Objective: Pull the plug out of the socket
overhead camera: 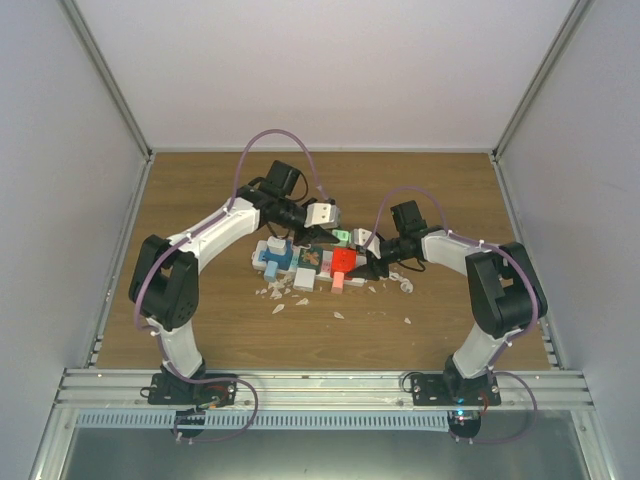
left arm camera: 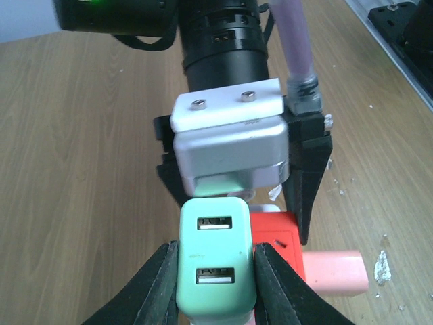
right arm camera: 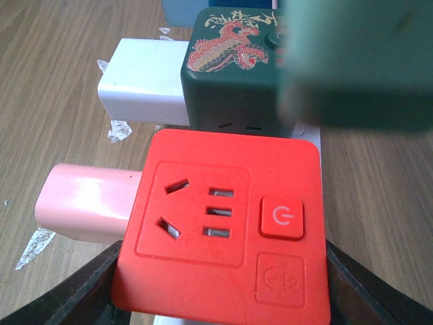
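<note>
My left gripper moves up off the socket strip [overhead camera: 268, 248] next, to the left in the top view and down to bare table, clear of adapters.
A mint green USB plug [left arm camera: 216, 261] sits between the black fingers [left arm camera: 159, 284] of my left gripper [left arm camera: 216, 257], which is shut on its sides. From above, that plug [overhead camera: 342, 237] is at the back edge of the white socket strip [overhead camera: 268, 248], which is crowded with adapters. My right gripper [right arm camera: 220, 271] is shut on a red socket cube [right arm camera: 223, 223] plugged into the strip, seen from above [overhead camera: 345, 262] beside my right gripper [overhead camera: 362, 265]. The plug shows as a blurred green block [right arm camera: 358, 61] close to the right wrist camera. Whether its prongs are free of the socket is hidden.
A dark green cube with a dragon print [right arm camera: 233, 74], a white adapter [right arm camera: 145, 81] and a pink adapter [right arm camera: 84, 203] crowd around the red cube. White flakes [overhead camera: 300, 300] litter the wooden table [overhead camera: 200, 200]. Grey walls enclose the table on three sides.
</note>
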Available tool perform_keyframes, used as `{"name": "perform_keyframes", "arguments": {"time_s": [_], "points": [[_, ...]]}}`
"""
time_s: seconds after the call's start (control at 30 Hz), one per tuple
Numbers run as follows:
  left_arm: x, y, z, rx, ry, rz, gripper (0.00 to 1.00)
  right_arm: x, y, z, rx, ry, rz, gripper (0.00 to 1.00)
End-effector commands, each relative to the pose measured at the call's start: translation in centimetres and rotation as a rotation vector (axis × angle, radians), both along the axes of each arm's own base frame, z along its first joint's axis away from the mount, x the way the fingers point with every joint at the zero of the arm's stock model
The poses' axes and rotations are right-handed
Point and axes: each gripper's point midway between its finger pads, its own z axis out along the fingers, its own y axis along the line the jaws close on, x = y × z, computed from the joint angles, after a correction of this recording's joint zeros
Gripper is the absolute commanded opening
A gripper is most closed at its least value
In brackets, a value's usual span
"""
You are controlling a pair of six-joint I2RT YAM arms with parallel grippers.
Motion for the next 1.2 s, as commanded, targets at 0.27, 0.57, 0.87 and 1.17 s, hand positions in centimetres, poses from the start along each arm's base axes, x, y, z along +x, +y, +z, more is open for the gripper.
{"name": "perform_keyframes", "arguments": {"time_s": [0.27, 0.57, 0.87, 1.17], "points": [[7.2, 12.8, 7.7, -0.056, -0.216, 0.279, 0.17, -0.2, -1.2, -0.9, -0.034, 0.029, -0.023, 0.70], [14.6, 27.8, 5.4, 0.076, -0.297, 0.703, 0.17, 1.8, -0.4, 3.5, 0.035, 0.000, -0.050, 1.00], [18.7, 37.0, -0.7, 0.248, -0.328, 0.975, 0.17, 4.1, 1.4, 8.8, 0.150, -0.002, -0.095, 1.00], [18.7, 35.9, -6.7, 0.322, -0.280, 1.003, 0.18, 5.2, 3.6, 10.8, 0.197, -0.039, -0.138, 1.00]]}}
